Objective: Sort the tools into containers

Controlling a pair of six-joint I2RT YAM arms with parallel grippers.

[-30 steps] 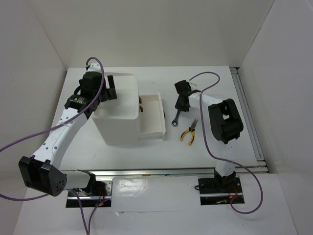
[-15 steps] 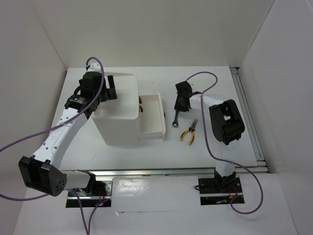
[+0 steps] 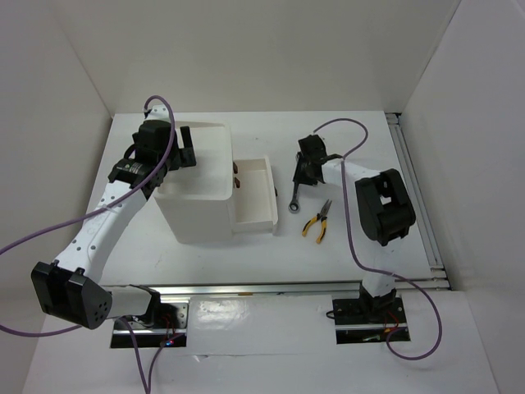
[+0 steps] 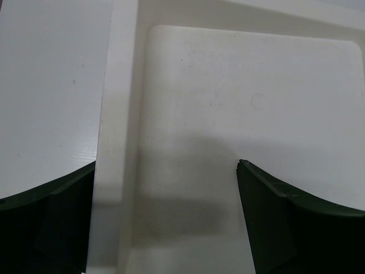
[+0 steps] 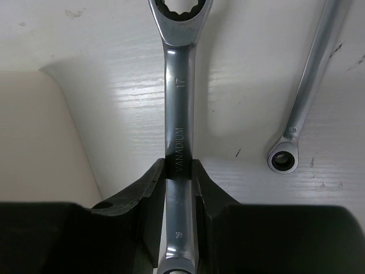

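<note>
I should next lift my right gripper across to the open drawer (image 3: 253, 193), which is to the gripper's left in the top view, and let go of the wrench over the drawer's bare bottom.
My right gripper (image 5: 178, 171) is shut on the shaft of a silver ratchet wrench (image 5: 180, 108) that is held just above the table, right of the open drawer (image 3: 253, 193). In the top view this gripper (image 3: 304, 174) stands over the wrench (image 3: 294, 199). Yellow-handled pliers (image 3: 317, 222) lie on the table in front of it. My left gripper (image 3: 187, 148) is open and empty above the recessed top tray (image 4: 239, 97) of the white box (image 3: 195, 209); its fingers (image 4: 279, 217) straddle the tray's left rim. The screwdrivers are out of view.
A second, thinner silver wrench (image 5: 308, 91) lies on the table right of the held one. The drawer's corner (image 5: 34, 137) is close on the left of my right gripper. White walls enclose the table; a rail (image 3: 414, 189) runs along its right edge.
My right arm has shifted slightly, its elbow moving right and toward the near edge, with the gripper staying at the wrench. The left arm has not moved.
</note>
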